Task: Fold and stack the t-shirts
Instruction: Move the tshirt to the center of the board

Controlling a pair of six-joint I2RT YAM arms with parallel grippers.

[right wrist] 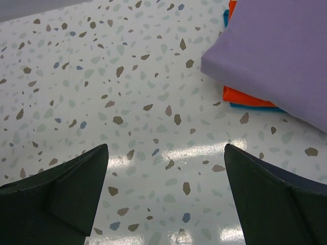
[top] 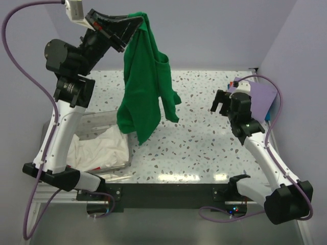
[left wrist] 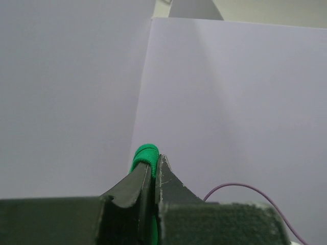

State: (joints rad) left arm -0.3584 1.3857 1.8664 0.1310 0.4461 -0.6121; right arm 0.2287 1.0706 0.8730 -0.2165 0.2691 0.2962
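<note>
The green shirt's top edge comes down next onto the bare spot of the table between bin and lavender t-shirt (top: pixel 186 120), as my left gripper swings over and tilts its fingers down.
My left gripper (top: pixel 134 23) is raised high at the back left and is shut on the bright green t-shirt (top: pixel 145 87). The shirt hangs down from it in a long drape, its lower end near the table. In the left wrist view a roll of green cloth (left wrist: pixel 144 153) is pinched between the closed fingers of that gripper (left wrist: pixel 155 162). My right gripper (top: pixel 223 102) hovers open over the table at the right with nothing in it. It also shows in the right wrist view (right wrist: pixel 166 150). A folded lavender t-shirt (right wrist: pixel 286 51) lies just beyond it, at the right edge (top: pixel 261 97).
A clear plastic bin (top: pixel 102 118) at the front left holds crumpled white t-shirts (top: pixel 102 148). Under the lavender shirt lie folded orange (right wrist: pixel 240 95) and blue layers. Pale walls close in the table at the back and sides.
</note>
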